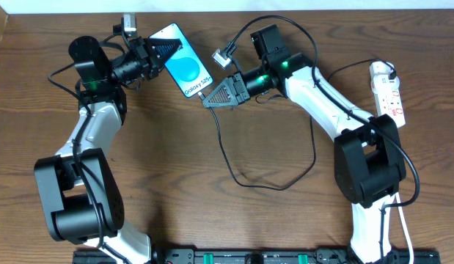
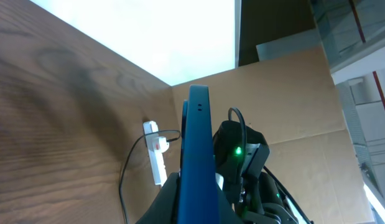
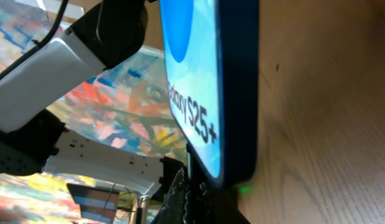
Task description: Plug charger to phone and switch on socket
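The bare wood tabletop lies open below my right gripper. My right gripper will move away from the phone (image 1: 186, 70) next and go down onto that tabletop to let go of the charger's connector.
The phone (image 1: 186, 70) has a light blue screen reading "Galaxy S25+". My left gripper (image 1: 159, 53) is shut on its upper end and holds it tilted; the left wrist view shows it edge-on (image 2: 198, 149) between the fingers. My right gripper (image 1: 212, 99) is at the phone's lower end, shut on the charger's connector, whose tip shows at the phone's bottom edge (image 3: 232, 93). The black charger cable (image 1: 245, 183) loops across the table. The white socket strip (image 1: 388, 92) lies at the far right with a black cable going into its far end (image 2: 156, 155).
The right arm's white links (image 1: 322, 95) span between phone and strip. A grey connector with a black wrist cable (image 1: 225, 57) hangs beside the phone. The table's far edge (image 1: 285, 7) runs just behind the phone.
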Tool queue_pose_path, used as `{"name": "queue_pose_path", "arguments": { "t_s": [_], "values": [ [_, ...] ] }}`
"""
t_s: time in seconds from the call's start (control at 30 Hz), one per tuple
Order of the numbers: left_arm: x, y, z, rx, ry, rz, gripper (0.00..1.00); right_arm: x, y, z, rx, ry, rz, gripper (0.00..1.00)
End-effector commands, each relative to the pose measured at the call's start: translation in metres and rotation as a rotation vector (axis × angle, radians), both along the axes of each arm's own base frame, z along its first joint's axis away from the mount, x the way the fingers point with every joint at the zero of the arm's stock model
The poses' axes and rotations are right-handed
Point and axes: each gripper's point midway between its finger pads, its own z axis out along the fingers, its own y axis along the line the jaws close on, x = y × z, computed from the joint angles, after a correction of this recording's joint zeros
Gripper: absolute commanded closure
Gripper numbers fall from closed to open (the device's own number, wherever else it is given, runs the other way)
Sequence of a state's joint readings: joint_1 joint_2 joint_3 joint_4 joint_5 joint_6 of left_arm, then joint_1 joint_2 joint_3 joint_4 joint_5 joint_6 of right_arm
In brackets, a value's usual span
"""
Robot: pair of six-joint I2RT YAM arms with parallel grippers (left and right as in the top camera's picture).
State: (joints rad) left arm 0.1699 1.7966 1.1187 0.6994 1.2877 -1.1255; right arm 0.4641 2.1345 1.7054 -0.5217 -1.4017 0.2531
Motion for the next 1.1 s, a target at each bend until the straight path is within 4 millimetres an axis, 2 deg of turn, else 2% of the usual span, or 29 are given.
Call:
{"name": "queue_pose_path", "arguments": {
  "t_s": [0.0, 0.83, 1.07],
  "values": [
    [-0.015, -0.01, 0.014, 0.001, -0.034, -0.075, 0.93, 0.001, -0.007, 0.008, 0.06, 0.001, 0.025, 0.99],
    [-0.017, -0.011, 0.014, 0.001, -0.034, -0.089, 0.93, 0.009, -0.011, 0.002, 0.046, 0.026, 0.002, 0.99],
    [-0.013, -0.009, 0.014, 0.002, -0.034, -0.059, 0.93, 0.013, 0.005, -0.003, -0.022, 0.037, -0.037, 0.99]
  ]
}}
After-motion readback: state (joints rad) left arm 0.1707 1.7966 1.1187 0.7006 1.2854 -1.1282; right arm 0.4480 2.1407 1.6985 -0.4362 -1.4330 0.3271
